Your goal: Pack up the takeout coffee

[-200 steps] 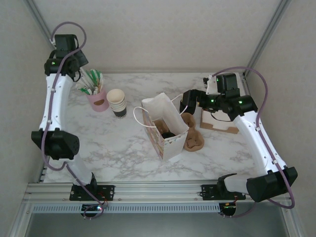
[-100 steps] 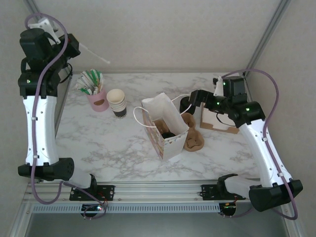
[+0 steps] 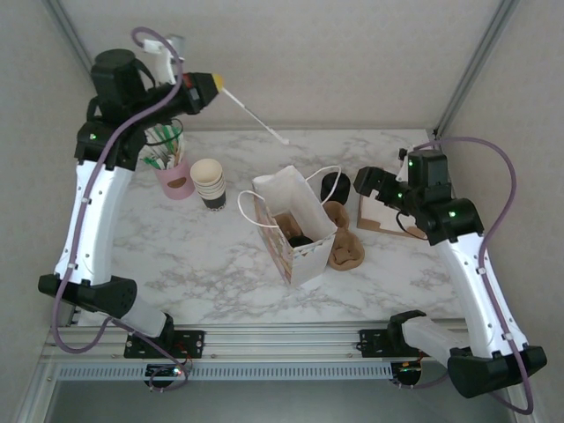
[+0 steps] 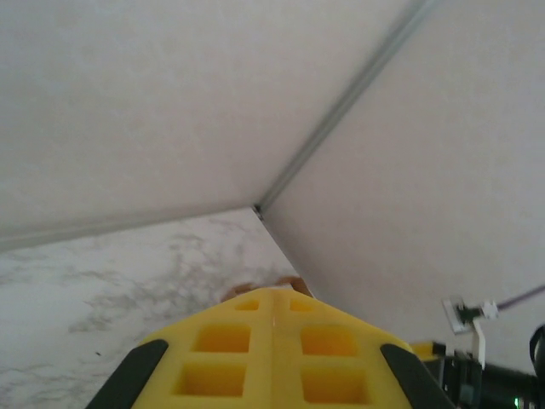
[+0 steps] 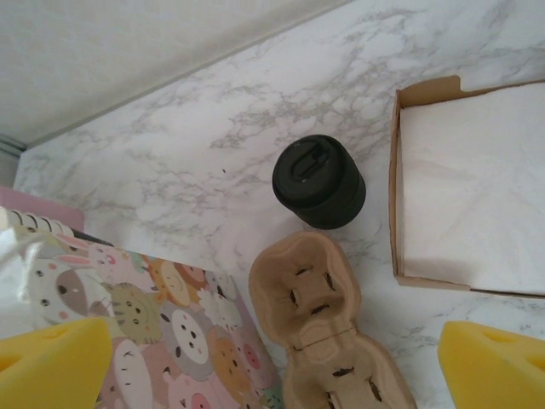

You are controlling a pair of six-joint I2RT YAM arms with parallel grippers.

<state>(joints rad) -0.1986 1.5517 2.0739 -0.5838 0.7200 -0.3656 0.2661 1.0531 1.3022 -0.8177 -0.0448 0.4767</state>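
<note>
The paper bag is open with the coffee inside, so I need to swing my left gripper down over the bag's opening (image 3: pixel 293 224) and let go of the thin white stir stick (image 3: pixel 256 117).
The takeout coffee (image 3: pixel 300 240) shows as a dark round shape inside the open patterned paper bag (image 3: pixel 304 261) at the table's middle. My left gripper (image 3: pixel 214 84) is raised high at the back left, shut on a thin white stir stick (image 3: pixel 256 117) that slants down to the right. In the left wrist view its yellow fingers (image 4: pixel 221 341) are pressed together. My right gripper (image 3: pixel 368 181) hangs open right of the bag, above the cardboard cup carrier (image 5: pixel 328 332). Its yellow fingertips (image 5: pixel 51 362) stand far apart with nothing between them.
A black lidded cylinder (image 3: pixel 335 185) (image 5: pixel 319 181) stands just behind the carrier (image 3: pixel 345 247), beside the bag (image 5: pixel 170 341). A cardboard box of white napkins (image 3: pixel 388 217) (image 5: pixel 473 187) lies at the right. A pink cup of stir sticks (image 3: pixel 176 178) and stacked paper cups (image 3: pixel 209 181) stand at the back left.
My left arm has lifted and swung right, carrying the white stick out from above the pink cup. My right gripper has drawn back to the right, uncovering the black cylinder.
</note>
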